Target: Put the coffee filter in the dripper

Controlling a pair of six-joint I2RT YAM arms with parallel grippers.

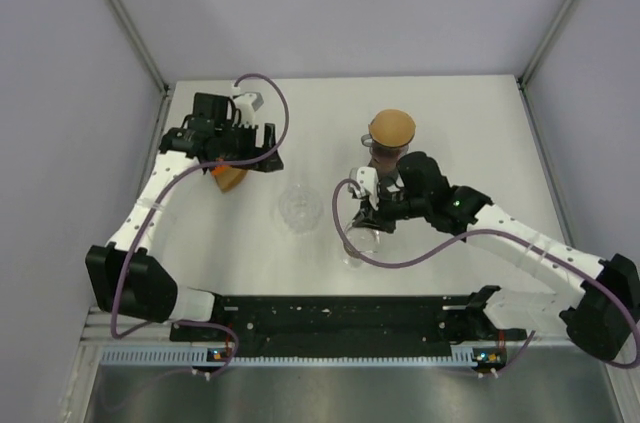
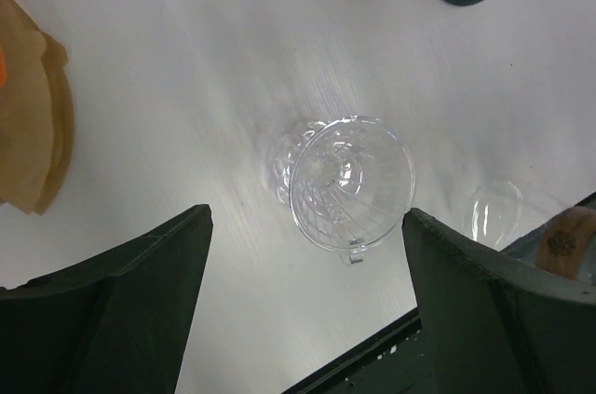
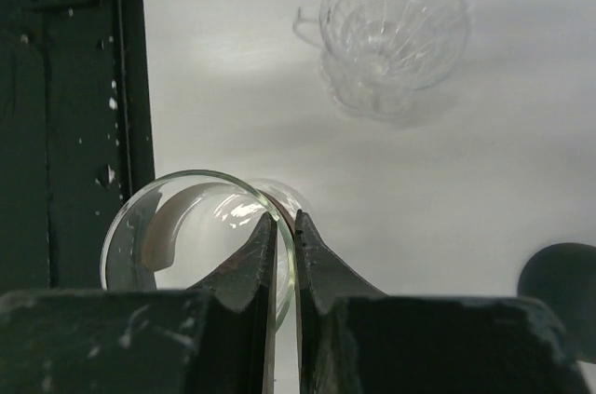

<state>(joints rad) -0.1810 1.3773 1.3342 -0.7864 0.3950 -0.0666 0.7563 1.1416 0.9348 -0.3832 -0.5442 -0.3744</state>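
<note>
My left gripper should move down and across onto the dripper's rim on the filter side. The dripper is below my left gripper and to its right in the top view.
The clear glass dripper stands on the white table between the arms; it also shows in the left wrist view and the right wrist view, and it has no filter in it. A stack of brown paper coffee filters lies at the left, under my left gripper, and shows at the left wrist view's edge. My left gripper is open and empty, above the table. My right gripper is shut on the rim of a clear glass cup, right of the dripper.
A dark canister with a round wooden lid stands behind the right gripper. The glass cup is held near the black rail at the table's front edge. Grey walls close in both sides.
</note>
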